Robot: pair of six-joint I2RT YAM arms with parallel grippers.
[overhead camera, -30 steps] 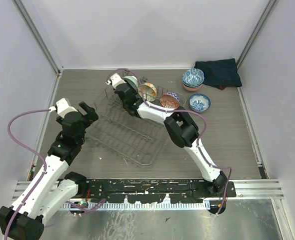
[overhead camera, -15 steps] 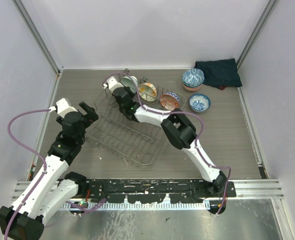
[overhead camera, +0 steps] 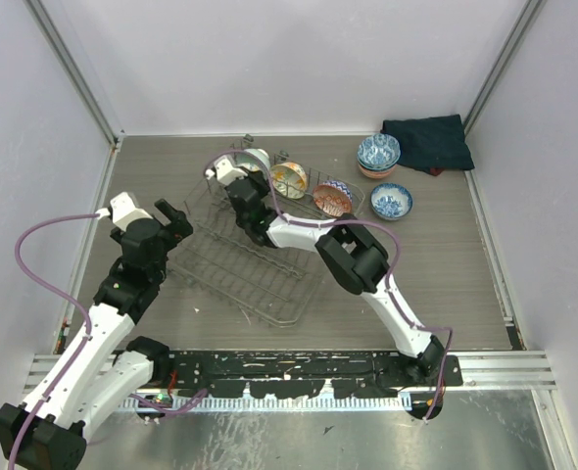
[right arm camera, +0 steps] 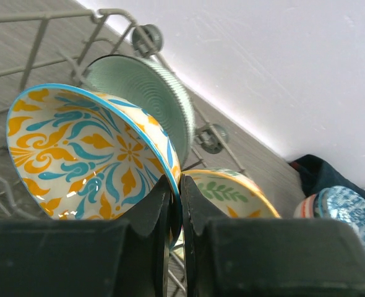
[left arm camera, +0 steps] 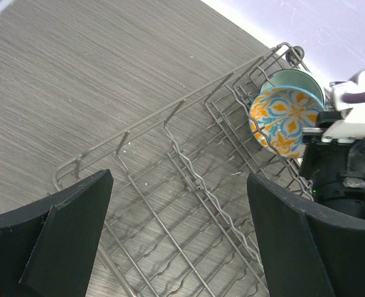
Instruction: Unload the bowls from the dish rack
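Note:
To the right of my right gripper in the top view sits the empty single blue bowl (overhead camera: 392,201), so I need to carry the patterned bowl over and lower it inside.
The wire dish rack (overhead camera: 255,257) lies mid-table. My right gripper (right arm camera: 175,182) is shut on the rim of an orange-and-blue patterned bowl (right arm camera: 90,148) at the rack's far left corner (overhead camera: 236,178). A pale mint bowl (right arm camera: 146,93) stands just behind it (overhead camera: 255,157). A green-leaf bowl (right arm camera: 232,192) and a red-orange bowl (overhead camera: 331,199) stand further right in the rack. My left gripper (left arm camera: 176,235) is open and empty over the rack's left side (overhead camera: 171,220). The held bowl also shows in the left wrist view (left arm camera: 284,120).
A stack of bowls with a blue one on top (overhead camera: 378,154) and a single blue bowl (overhead camera: 392,202) sit on the table right of the rack. A dark folded cloth (overhead camera: 426,142) lies in the far right corner. Walls enclose the table.
My right gripper, shut on the orange-and-blue bowl, has drawn slightly nearer and away from the mint bowl, which now shows more. The left arm has not moved.

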